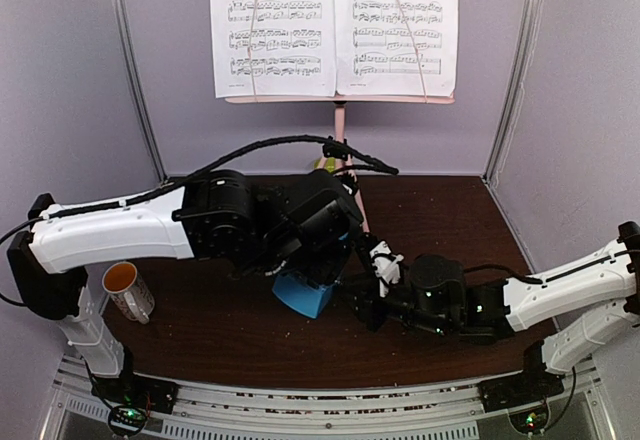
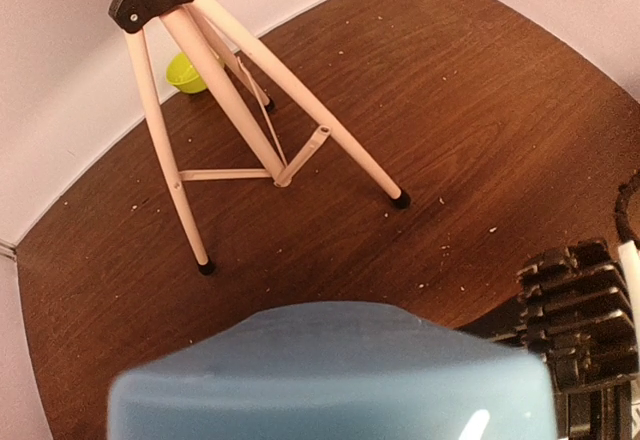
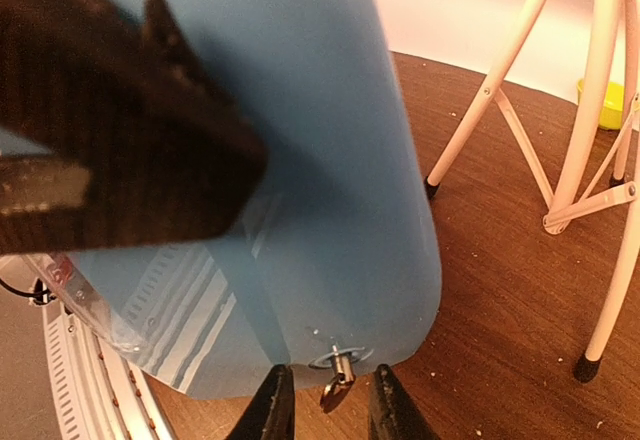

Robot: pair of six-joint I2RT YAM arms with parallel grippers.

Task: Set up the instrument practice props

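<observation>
My left gripper will next move down toward the right in the top view and let go of the metronome (image 1: 303, 292) on the tabletop in front of the music stand's tripod legs, because that part of the tabletop is bare.
The pink music stand (image 1: 340, 125) stands at the back with two sheet-music pages (image 1: 272, 25) (image 1: 397, 25) on its desk. Its tripod legs (image 2: 230, 110) (image 3: 590, 110) rest on the table. My left gripper (image 1: 318, 260) is shut on the blue metronome (image 1: 303, 292) (image 2: 330, 380) at mid-table; its own fingertips are hidden in the left wrist view. One of its dark fingers (image 3: 130, 150) lies against the metronome's side (image 3: 320, 160). My right gripper (image 3: 333, 410) (image 1: 355, 295) is narrowly open, its tips either side of the small metal winding key (image 3: 338, 372) and clear of it.
A cream mug (image 1: 128, 290) with an orange inside stands at the near left by the left arm's base. A lime-green bowl (image 2: 186, 73) (image 3: 605, 105) sits behind the stand's legs by the back wall. Purple walls close in the table.
</observation>
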